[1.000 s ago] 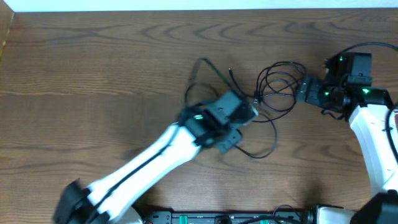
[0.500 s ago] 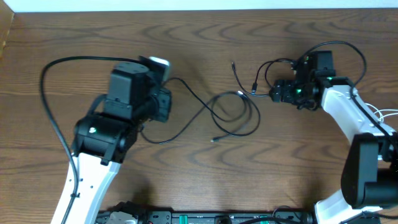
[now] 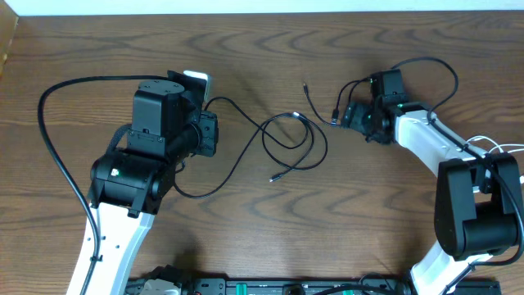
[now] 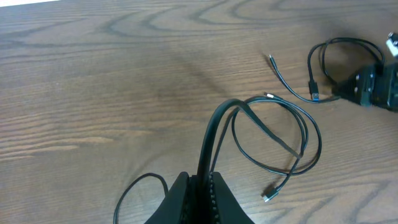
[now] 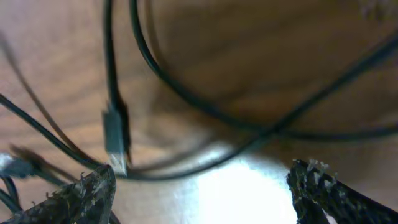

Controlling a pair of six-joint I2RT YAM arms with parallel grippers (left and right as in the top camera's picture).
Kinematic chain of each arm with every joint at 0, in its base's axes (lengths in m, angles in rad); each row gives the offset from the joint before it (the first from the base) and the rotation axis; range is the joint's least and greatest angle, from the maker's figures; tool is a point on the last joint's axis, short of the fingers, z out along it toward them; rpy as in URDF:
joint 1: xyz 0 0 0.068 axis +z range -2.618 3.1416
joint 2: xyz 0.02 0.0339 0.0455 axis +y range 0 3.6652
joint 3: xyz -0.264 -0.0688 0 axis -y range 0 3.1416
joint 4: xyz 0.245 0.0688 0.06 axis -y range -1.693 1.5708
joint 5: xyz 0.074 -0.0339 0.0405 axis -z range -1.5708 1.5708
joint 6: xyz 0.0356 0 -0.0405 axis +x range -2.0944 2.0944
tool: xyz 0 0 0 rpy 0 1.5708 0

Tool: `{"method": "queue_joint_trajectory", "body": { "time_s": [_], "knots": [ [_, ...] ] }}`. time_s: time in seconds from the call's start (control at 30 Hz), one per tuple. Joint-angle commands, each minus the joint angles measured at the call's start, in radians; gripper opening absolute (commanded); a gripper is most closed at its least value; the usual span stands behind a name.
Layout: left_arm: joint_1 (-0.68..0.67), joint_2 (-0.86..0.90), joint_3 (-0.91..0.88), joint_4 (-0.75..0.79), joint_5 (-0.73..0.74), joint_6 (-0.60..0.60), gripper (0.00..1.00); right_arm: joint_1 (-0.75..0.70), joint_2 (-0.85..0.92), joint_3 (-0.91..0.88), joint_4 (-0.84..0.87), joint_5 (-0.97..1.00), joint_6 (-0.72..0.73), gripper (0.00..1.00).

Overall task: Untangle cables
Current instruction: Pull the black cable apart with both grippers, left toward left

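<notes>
My right gripper will move away from the plug next and turn onto those crossing strands.
A long black cable [image 3: 246,131] runs from my left gripper [image 3: 214,135] into a loose loop [image 3: 291,143] at mid-table, ending in a small plug [image 3: 273,178]. In the left wrist view the left gripper [image 4: 200,179] is shut on this cable [image 4: 211,134], with the loop [image 4: 298,134] lying ahead. A second, shorter black cable [image 3: 348,92] coils by my right gripper [image 3: 350,116]. In the right wrist view the right gripper [image 5: 202,183] stands wide open low over that cable's strands [image 5: 205,106] and plug [image 5: 115,134], with nothing between the fingers [image 5: 84,196].
The left arm's thick black wire [image 3: 49,106] arcs over the table's left side. The right arm's own wire [image 3: 446,74] loops behind its wrist, and thin white wires [image 3: 503,150] lie at the right edge. The table's far edge [image 3: 262,11] runs along the top.
My left arm has pulled back from the middle to the left, drawing the long black cable out with it. The right gripper has moved left, up to the small coil.
</notes>
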Motion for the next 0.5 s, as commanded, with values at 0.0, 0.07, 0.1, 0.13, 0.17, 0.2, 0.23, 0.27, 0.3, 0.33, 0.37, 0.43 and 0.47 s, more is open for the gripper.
{"method": "queue_joint_trajectory", "body": {
  "time_s": [0.0, 0.07, 0.1, 0.13, 0.17, 0.2, 0.23, 0.27, 0.3, 0.33, 0.37, 0.43, 0.47],
  "knots": [
    [0.005, 0.003, 0.006, -0.01, 0.001, -0.007, 0.08, 0.017, 0.007, 0.005, 0.084, 0.063, -0.084, 0.84],
    [0.005, 0.018, 0.006, -0.025, 0.001, -0.007, 0.08, 0.016, 0.007, 0.005, 0.094, 0.083, -0.134, 0.83],
    [0.005, 0.025, 0.006, -0.028, 0.001, -0.007, 0.07, 0.016, 0.007, 0.005, 0.087, 0.098, -0.133, 0.84],
    [0.005, 0.035, 0.006, -0.032, 0.001, -0.007, 0.08, 0.016, 0.007, 0.005, 0.075, 0.132, -0.131, 0.84],
    [0.005, 0.047, 0.006, -0.035, 0.001, -0.007, 0.07, 0.016, 0.007, 0.005, 0.069, 0.156, -0.117, 0.83],
    [0.005, 0.059, 0.006, -0.037, 0.001, -0.007, 0.07, 0.016, 0.007, 0.005, 0.058, 0.19, -0.091, 0.83],
    [0.005, 0.074, 0.006, -0.039, 0.001, -0.007, 0.07, 0.016, 0.007, 0.005, 0.04, 0.235, -0.05, 0.83],
    [0.005, 0.087, 0.006, -0.039, 0.001, -0.007, 0.07, 0.016, 0.007, 0.005, 0.024, 0.264, -0.016, 0.83],
    [0.005, 0.099, 0.006, -0.039, 0.001, -0.007, 0.07, 0.016, 0.007, 0.005, 0.01, 0.291, 0.019, 0.83],
    [0.005, 0.118, 0.006, -0.039, 0.001, -0.007, 0.07, 0.016, 0.007, 0.005, -0.003, 0.323, 0.061, 0.83],
    [0.005, 0.131, 0.006, -0.039, 0.001, -0.008, 0.07, 0.016, 0.007, 0.005, -0.002, 0.329, 0.068, 0.83],
    [0.004, 0.175, 0.006, -0.043, 0.001, -0.008, 0.07, 0.014, 0.007, 0.005, 0.032, 0.332, 0.074, 0.83],
    [0.004, 0.19, 0.006, -0.043, 0.001, -0.008, 0.07, 0.014, 0.007, 0.005, 0.046, 0.333, 0.074, 0.83]
  ]
}}
